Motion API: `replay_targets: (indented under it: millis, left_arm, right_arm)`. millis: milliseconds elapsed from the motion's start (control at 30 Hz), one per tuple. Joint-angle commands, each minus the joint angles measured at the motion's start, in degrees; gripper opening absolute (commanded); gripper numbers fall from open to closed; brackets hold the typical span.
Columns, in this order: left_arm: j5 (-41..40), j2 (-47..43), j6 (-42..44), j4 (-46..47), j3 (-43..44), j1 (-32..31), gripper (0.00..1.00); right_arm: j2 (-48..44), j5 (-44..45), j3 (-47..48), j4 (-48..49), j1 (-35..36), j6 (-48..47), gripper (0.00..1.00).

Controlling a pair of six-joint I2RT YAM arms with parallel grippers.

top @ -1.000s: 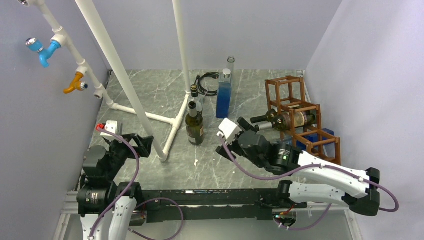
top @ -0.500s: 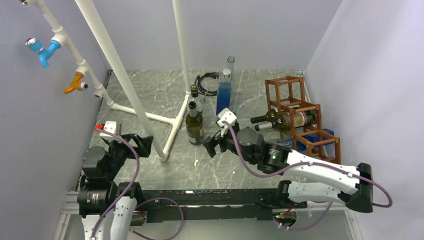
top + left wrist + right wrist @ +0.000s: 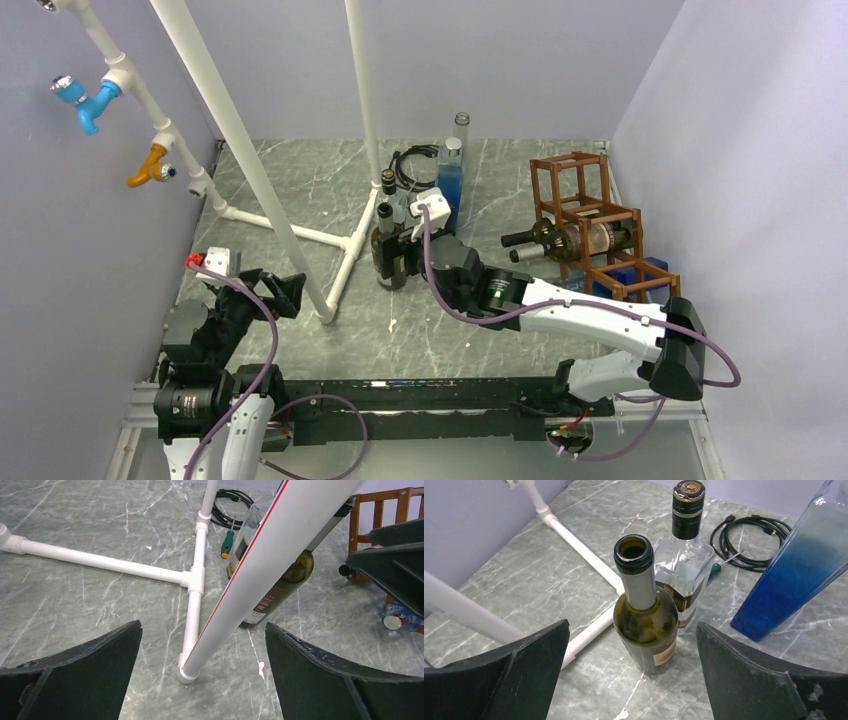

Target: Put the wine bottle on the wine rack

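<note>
I will move my right gripper to the left in the top view next and close it on the neck of the wine bottle, the bottle's thinnest part.
A green wine bottle [image 3: 389, 256] stands upright and uncorked near the table's middle; it also shows in the right wrist view [image 3: 647, 622] and in the left wrist view [image 3: 287, 577]. My right gripper [image 3: 398, 266] is open right in front of it, a finger on each side and not touching [image 3: 631, 625]. The reddish-brown wine rack [image 3: 592, 213] stands at the right, with another wine bottle [image 3: 572, 241] lying in its middle cell. My left gripper [image 3: 276, 290] is open and empty near the pipe foot [image 3: 202, 625].
A clear bottle with a black cap [image 3: 685, 580] stands just behind the wine bottle. A tall blue glass bottle with a cap [image 3: 791, 577] and a coiled black cable [image 3: 749, 532] are behind and right. A white pipe frame [image 3: 300, 236] crosses the left half. A green-handled screwdriver [image 3: 227, 542] lies by the cable.
My right arm has swung left from beside the rack to the upright wine bottle, its gripper open throughout. The left arm has barely moved.
</note>
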Motion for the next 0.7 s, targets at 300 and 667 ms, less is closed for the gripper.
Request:
replay_targets:
  millis: [300,667]
  left_arm:
    - [0.37,-1.27,-0.50,1.73,0.99,-0.02,0.99]
    - [0.36,-1.43,-0.55,1.79,0.89,-0.18,0.99]
  right_arm:
    - [11.33,9.39,11.76,-1.15,-0.82,2.42,0.92]
    - [18.48,9.80,14.32,0.92,-0.88,2.13,0.73]
